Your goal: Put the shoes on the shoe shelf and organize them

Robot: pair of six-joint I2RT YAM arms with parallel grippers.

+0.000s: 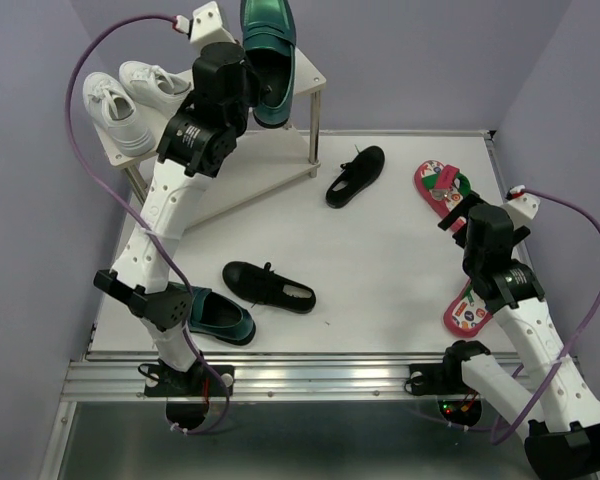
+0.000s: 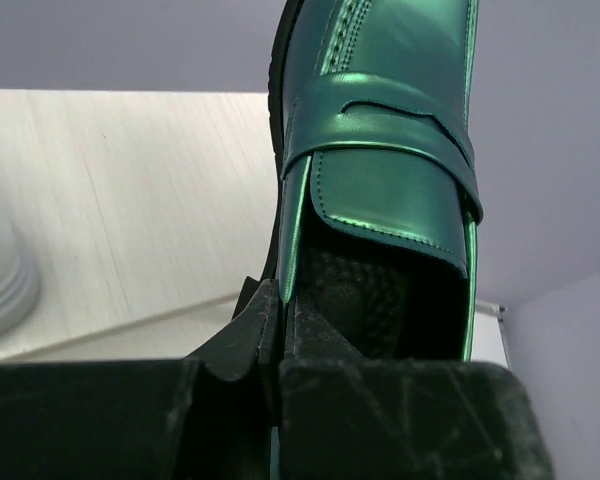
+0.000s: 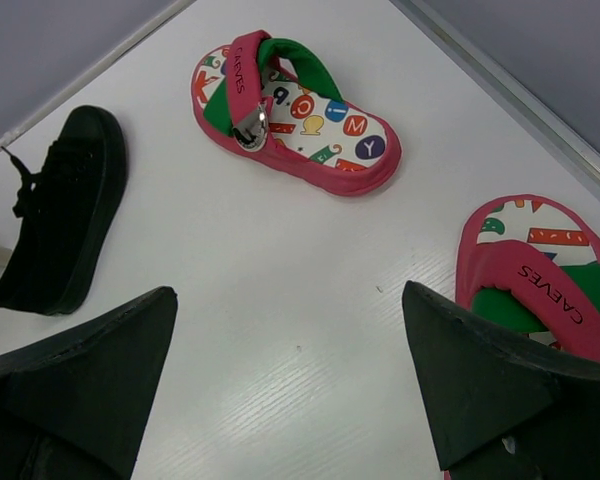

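The left gripper will next move down and turn to release the green loafer on the bare end of the shoe shelf's top board (image 1: 312, 76), because white sneakers fill the other half of the board.
My left gripper (image 1: 236, 78) is shut on the side wall of a glossy dark-green loafer (image 1: 268, 55), pinched between the fingers (image 2: 242, 335). The loafer (image 2: 380, 150) hangs at the right end of the shoe shelf's top board (image 1: 312, 76); whether it rests on the board I cannot tell. The other green loafer (image 1: 222, 318) lies by the left arm's base. Two black lace-up shoes (image 1: 355, 176) (image 1: 268, 287) lie apart on the table. My right gripper (image 3: 290, 300) stands open over bare table, between the red flip-flops (image 3: 300, 115) (image 3: 535, 265).
White sneakers (image 1: 130, 95) fill the left half of the top board (image 2: 130, 200). The shelf's lower board (image 1: 250, 175) shows beneath. A black shoe (image 3: 60, 215) lies left of the right gripper. Purple walls close in the table; a metal rail (image 1: 280, 378) runs along the near edge.
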